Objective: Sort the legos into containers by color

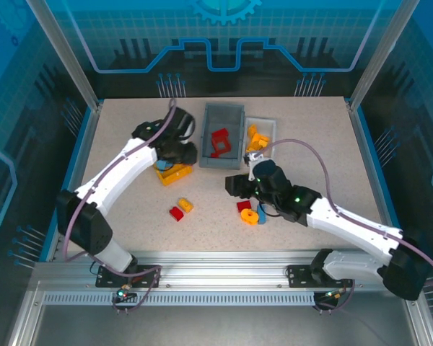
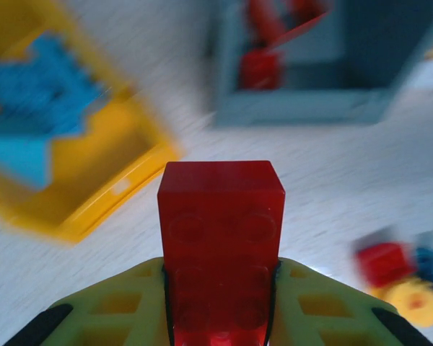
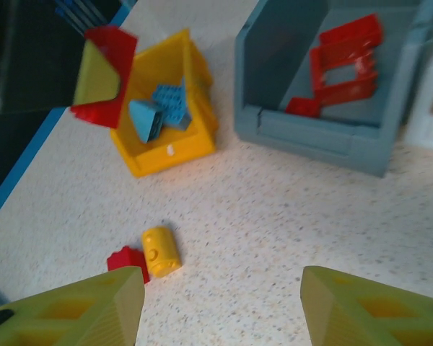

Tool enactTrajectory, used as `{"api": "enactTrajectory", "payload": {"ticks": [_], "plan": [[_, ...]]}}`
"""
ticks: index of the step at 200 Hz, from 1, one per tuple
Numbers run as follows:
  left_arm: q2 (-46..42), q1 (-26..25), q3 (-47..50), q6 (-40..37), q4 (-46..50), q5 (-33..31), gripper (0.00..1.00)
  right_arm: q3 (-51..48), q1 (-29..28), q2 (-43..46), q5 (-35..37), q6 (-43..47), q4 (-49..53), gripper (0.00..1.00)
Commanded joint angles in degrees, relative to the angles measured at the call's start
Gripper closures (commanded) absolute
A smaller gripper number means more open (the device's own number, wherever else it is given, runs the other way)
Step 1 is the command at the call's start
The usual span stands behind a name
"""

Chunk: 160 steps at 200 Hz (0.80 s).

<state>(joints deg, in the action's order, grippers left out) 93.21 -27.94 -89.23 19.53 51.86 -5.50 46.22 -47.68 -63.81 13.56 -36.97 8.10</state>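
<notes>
I need to swing my left gripper outward over the grey bin (image 1: pixel 223 160) of matching red legos, which sits lower, then go down inside and release the red brick.
My left gripper (image 2: pixel 221 272) is shut on a red brick (image 2: pixel 221 216) and hangs by the small yellow bin (image 1: pixel 167 175), left of the grey bin (image 1: pixel 223 160). Blue legos (image 3: pixel 162 108) lie in the yellow bin (image 3: pixel 169 155). Inside the grey bin (image 3: pixel 310 137) are red legos (image 3: pixel 346 61). The white bin (image 1: pixel 268 124) holds yellow-orange legos (image 1: pixel 255 137). My right gripper (image 3: pixel 220 310) is open above bare table. A yellow rounded lego (image 3: pixel 162 251) and a red one (image 3: pixel 126 261) lie just left of its left finger.
Under the right arm, a red brick (image 1: pixel 244 206), an orange ring (image 1: pixel 250 217) and a blue piece (image 1: pixel 262 218) lie together. The two loose legos (image 1: pixel 180 209) sit mid-table toward the front. The table is ringed by a metal frame (image 1: pixel 86 86).
</notes>
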Motion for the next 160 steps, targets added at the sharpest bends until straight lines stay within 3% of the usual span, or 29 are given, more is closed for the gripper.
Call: {"api": "enactTrajectory", "payload": {"ticks": [1,73,114,160], "plan": [[7.0,-2.5,-5.8,2.2,-6.9,0.9,0.84,-1.0,0.3,3.5,7.4,-1.2,-0.5,0.39],[31.7,-2.8,-28.9,1.8,-9.1,-1.5,0.82,-0.6,4.2,7.0,5.9,-3.5,2.6,0.38],[38.0,-2.2,-32.0,3.1,-8.8,-3.3,0.74,-1.1,4.3,7.6,5.3,-4.1,3.4,0.38],[35.7,-2.2,-30.7,4.0,-8.2,-2.5,0.48,-1.4,4.5,8.1,5.9,-4.1,6.4,0.35]]}}
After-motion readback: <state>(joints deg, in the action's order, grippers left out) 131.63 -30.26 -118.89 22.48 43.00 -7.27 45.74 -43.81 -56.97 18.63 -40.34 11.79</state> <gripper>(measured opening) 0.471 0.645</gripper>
